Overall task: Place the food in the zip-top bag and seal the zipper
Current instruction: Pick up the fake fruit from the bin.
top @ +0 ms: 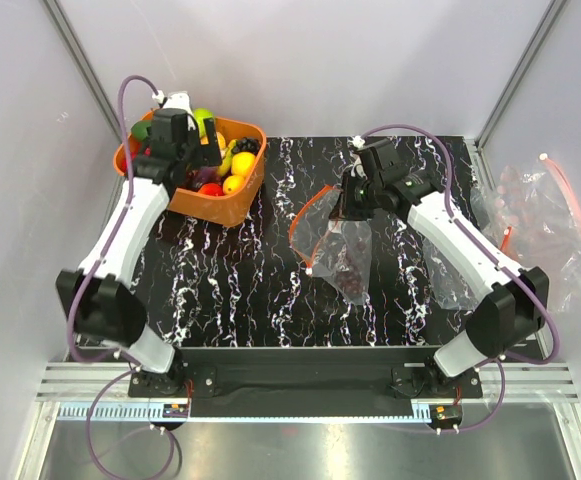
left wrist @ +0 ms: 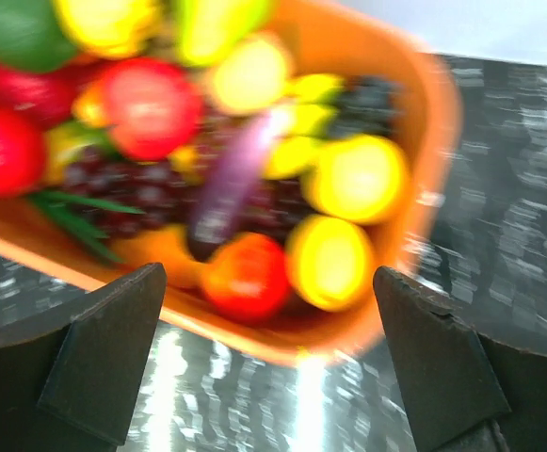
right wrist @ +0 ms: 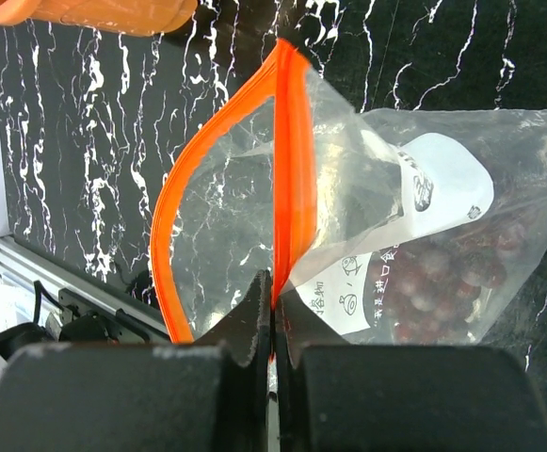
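Observation:
I will lower my left gripper to the red apple (top: 210,189) (left wrist: 248,277) in the orange basket next. It lies uncovered on top, between the yellow piece and the purple eggplant.
The clear zip-top bag (top: 342,257) lies mid-table with a dark purple grape bunch (top: 354,262) inside. My right gripper (top: 348,203) is shut on the bag's orange-red zipper (right wrist: 290,160), holding one side of the mouth up; the other zipper side (right wrist: 171,235) loops open to the left. The grapes show through the plastic in the right wrist view (right wrist: 442,278). My left gripper (top: 180,150) is open and empty above the orange basket (top: 228,208), which holds the remaining food (left wrist: 245,188): red, yellow, green and purple pieces. The left wrist view is blurred.
A heap of spare clear bags (top: 540,225) lies at the table's right edge. The orange basket stands at the back left of the black marbled table (top: 230,290). White walls enclose the cell on three sides.

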Robot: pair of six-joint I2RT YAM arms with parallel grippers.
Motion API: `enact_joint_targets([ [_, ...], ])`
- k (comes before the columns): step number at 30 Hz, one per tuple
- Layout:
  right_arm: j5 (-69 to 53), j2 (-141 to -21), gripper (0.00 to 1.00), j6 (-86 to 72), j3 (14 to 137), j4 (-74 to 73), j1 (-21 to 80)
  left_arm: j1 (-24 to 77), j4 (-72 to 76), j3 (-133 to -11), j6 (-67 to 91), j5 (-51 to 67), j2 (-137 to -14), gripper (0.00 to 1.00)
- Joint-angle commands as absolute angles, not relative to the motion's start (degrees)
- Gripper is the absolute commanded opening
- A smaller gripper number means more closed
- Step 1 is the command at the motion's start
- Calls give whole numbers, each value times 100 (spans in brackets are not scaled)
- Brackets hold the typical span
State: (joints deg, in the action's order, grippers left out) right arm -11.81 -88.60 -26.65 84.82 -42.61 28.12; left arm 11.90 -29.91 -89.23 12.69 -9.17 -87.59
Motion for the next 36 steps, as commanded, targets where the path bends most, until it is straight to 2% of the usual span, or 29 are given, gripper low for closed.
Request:
enact_joint_targets([
  [1, -1388, -8956, 0, -2531, 8569, -4025, 2848, 976, -2901, -9307, 1046, -1957, -9288, 99],
  [4, -1511, -9017, 0, -2522, 8631, -4017, 2848, 757, -2812, -9781, 827, -2398, -9886, 99],
  [8, -1582, -9061, 0, -2479, 8657, -3999, 2848, 353, -2944, -10414, 765, -2084, -10677, 99],
  [18, -1740, -9167, 0, -2373, 8701, -3929, 2848, 334, -2637, -11214, 632, -1934, -11970, 98],
  [20, -1793, -9184, 0, -2356, 8710, -3911, 2856, 334, -2348, -11040, 711, -1706, -12014, 96],
  [26, -1863, -9193, 0, -2224, 8684, -3876, 2848, 352, -2215, -11128, 748, -1670, -12208, 82],
  [30, -1872, -9185, 0, -2162, 8657, -3841, 2848, 360, -2057, -11004, 747, -1688, -12147, 60],
  [31, -1881, -9185, 0, -2153, 8649, -3841, 2848, 369, -2004, -10969, 764, -1635, -12129, 51],
  [36, -1881, -9150, 0, -2144, 8561, -3832, 2848, 387, -1898, -10653, 800, -1582, -11770, 41],
])
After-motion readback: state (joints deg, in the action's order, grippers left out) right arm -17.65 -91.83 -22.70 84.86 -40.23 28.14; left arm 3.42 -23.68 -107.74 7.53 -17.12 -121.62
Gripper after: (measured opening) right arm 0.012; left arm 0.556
